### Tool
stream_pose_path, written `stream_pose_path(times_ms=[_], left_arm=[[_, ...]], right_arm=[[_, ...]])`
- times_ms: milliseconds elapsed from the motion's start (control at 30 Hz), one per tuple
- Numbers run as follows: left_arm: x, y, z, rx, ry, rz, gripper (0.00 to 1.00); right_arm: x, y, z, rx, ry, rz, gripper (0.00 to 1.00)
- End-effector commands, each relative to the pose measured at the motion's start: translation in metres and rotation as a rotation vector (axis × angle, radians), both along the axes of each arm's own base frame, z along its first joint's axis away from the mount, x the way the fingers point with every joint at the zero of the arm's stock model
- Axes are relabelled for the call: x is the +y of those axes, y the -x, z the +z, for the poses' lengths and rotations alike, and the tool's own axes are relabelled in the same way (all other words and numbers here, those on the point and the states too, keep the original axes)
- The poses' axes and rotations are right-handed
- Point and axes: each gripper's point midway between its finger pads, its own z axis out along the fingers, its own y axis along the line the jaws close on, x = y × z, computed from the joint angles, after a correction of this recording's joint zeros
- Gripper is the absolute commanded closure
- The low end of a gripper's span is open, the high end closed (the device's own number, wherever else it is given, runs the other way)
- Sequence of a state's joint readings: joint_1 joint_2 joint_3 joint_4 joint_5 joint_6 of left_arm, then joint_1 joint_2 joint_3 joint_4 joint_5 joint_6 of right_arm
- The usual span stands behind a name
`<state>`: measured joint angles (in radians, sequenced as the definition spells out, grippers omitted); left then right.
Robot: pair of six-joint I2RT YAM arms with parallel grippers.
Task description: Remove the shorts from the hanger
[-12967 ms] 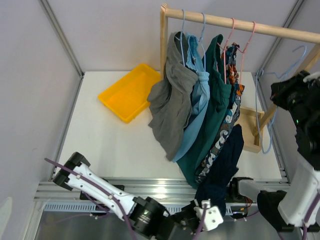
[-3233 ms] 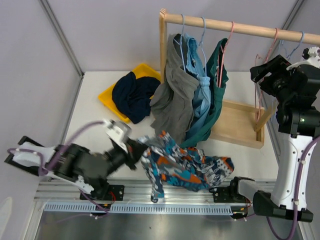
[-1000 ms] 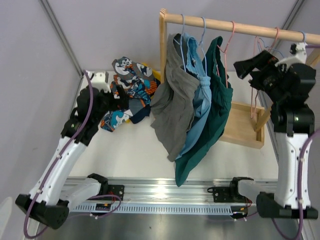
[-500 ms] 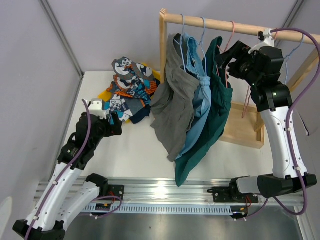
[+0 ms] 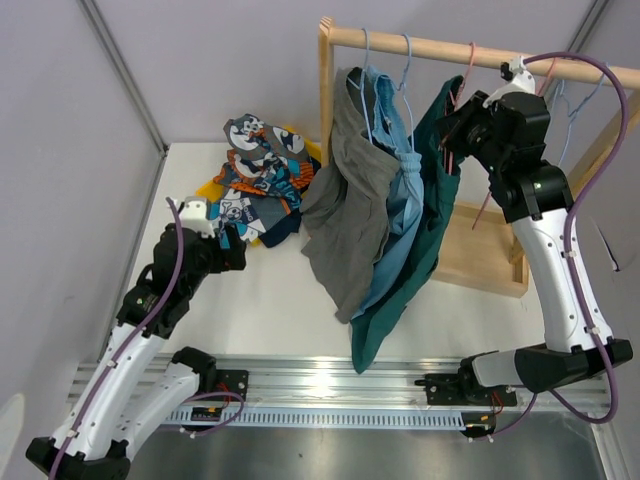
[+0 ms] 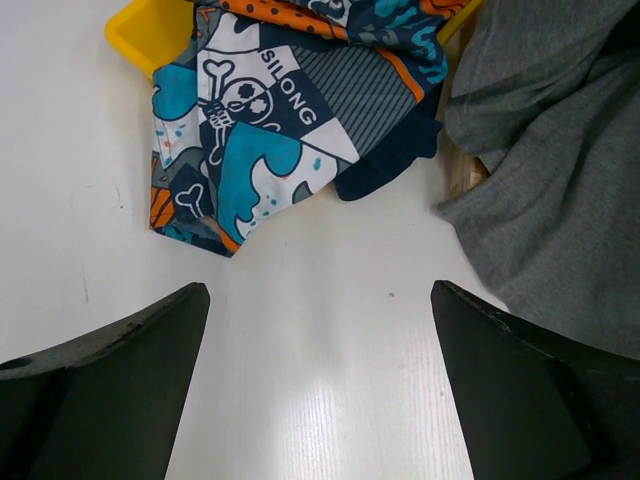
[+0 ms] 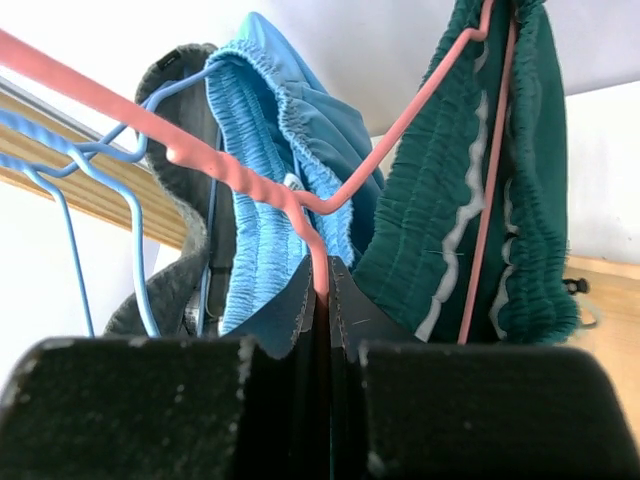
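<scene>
My left gripper swings up and to the right in the top view next, onto the teal shorts' lower folds, as my right gripper holds their hanger.
Three shorts hang on the wooden rail point(image 5: 420, 45): grey shorts point(image 5: 345, 220), light blue shorts point(image 5: 395, 230) and dark teal shorts point(image 5: 425, 220). The teal pair hangs on a pink hanger point(image 7: 230, 165). My right gripper point(image 7: 322, 290) is shut on that hanger's wire just below its neck, next to the teal waistband point(image 7: 470, 200). The cartoon-print shorts point(image 5: 260, 170) lie over navy shorts point(image 6: 390, 165) on the yellow tray point(image 6: 140, 30). My left gripper point(image 6: 320, 380) hovers open over bare table just in front of that pile, holding nothing.
Empty pink and blue hangers point(image 5: 575, 110) hang at the rail's right end. The rack's wooden base point(image 5: 485, 250) lies at the back right. The grey shorts point(image 6: 550, 200) drape down to the table right of my left gripper. A blue hanger point(image 7: 60, 170) carries the light blue pair.
My right arm swung left along the rail to the teal shorts' pink hanger and its jaws closed on the wire. My left arm pulled back from the tray, leaving the cartoon shorts there.
</scene>
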<state>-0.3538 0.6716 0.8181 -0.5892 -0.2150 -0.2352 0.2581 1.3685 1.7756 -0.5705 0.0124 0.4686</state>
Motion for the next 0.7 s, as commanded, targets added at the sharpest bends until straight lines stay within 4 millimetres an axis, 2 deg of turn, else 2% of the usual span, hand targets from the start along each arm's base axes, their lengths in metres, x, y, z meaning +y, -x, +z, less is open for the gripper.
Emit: stream_pose_path(times_ms=[0,33,100,133,167,200,233,267,300,333,367,400,433,467,500,533,567,600,633,667], left_arm=[[-0.012,-0.004,0.031,-0.088,0.048,-0.047,0.01],[-0.025,-0.003,0.033,-0.093,0.066,-0.089,0.01],[-0.046,-0.006,0.071,-0.173,0.104,-0.149,0.01],[-0.073,0.002,0.080,-0.188,0.115,-0.247,0.01],[-0.089,-0.003,0.096,-0.216,0.113,-0.269,0.01],[-0.106,-0.001,0.116,-0.251,0.130,-0.313,0.01],[-0.138,0.013,0.122,-0.258,0.128,-0.427,0.01],[-0.157,0.018,0.141,-0.292,0.150,-0.483,0.01],[-0.184,0.019,0.154,-0.322,0.176,-0.544,0.01],[-0.213,0.037,0.163,-0.344,0.196,-0.649,0.01],[-0.238,0.044,0.174,-0.362,0.217,-0.710,0.01],[-0.261,0.059,0.186,-0.400,0.251,-0.783,0.01],[-0.276,0.065,0.189,-0.407,0.263,-0.822,0.01],[-0.289,0.073,0.210,-0.441,0.302,-0.860,0.01],[-0.317,0.079,0.199,-0.419,0.295,-0.909,0.01],[-0.331,0.084,0.199,-0.417,0.302,-0.941,0.01],[-0.342,0.094,0.215,-0.441,0.335,-0.986,0.01],[-0.365,0.104,0.201,-0.416,0.322,-1.038,0.01],[-0.376,0.112,0.200,-0.420,0.329,-1.067,0.01],[-0.384,0.119,0.210,-0.444,0.352,-1.086,0.01]], right_arm=[[-0.018,0.029,0.061,-0.151,-0.019,-0.049,1.00],[-0.020,0.034,0.068,-0.165,-0.025,-0.054,1.00],[-0.023,0.052,0.088,-0.205,-0.050,-0.060,1.00],[-0.025,0.057,0.093,-0.213,-0.057,-0.065,1.00],[-0.025,0.065,0.100,-0.218,-0.070,-0.064,1.00],[-0.027,0.074,0.106,-0.231,-0.080,-0.069,1.00],[-0.028,0.079,0.109,-0.235,-0.085,-0.069,1.00],[-0.028,0.086,0.110,-0.234,-0.100,-0.065,1.00],[-0.027,0.096,0.112,-0.242,-0.109,-0.056,1.00],[-0.026,0.100,0.110,-0.236,-0.114,-0.052,1.00],[-0.026,0.104,0.108,-0.228,-0.125,-0.048,1.00],[-0.022,0.105,0.098,-0.205,-0.125,-0.038,1.00],[-0.022,0.114,0.099,-0.212,-0.135,-0.027,1.00],[-0.021,0.117,0.094,-0.198,-0.148,-0.022,1.00],[-0.016,0.118,0.086,-0.177,-0.150,-0.008,1.00],[-0.016,0.125,0.085,-0.179,-0.157,0.001,1.00],[-0.015,0.128,0.083,-0.171,-0.160,0.010,1.00],[-0.011,0.129,0.077,-0.156,-0.160,0.021,1.00],[-0.012,0.134,0.076,-0.156,-0.162,0.026,1.00],[-0.012,0.136,0.074,-0.147,-0.157,0.025,1.00]])
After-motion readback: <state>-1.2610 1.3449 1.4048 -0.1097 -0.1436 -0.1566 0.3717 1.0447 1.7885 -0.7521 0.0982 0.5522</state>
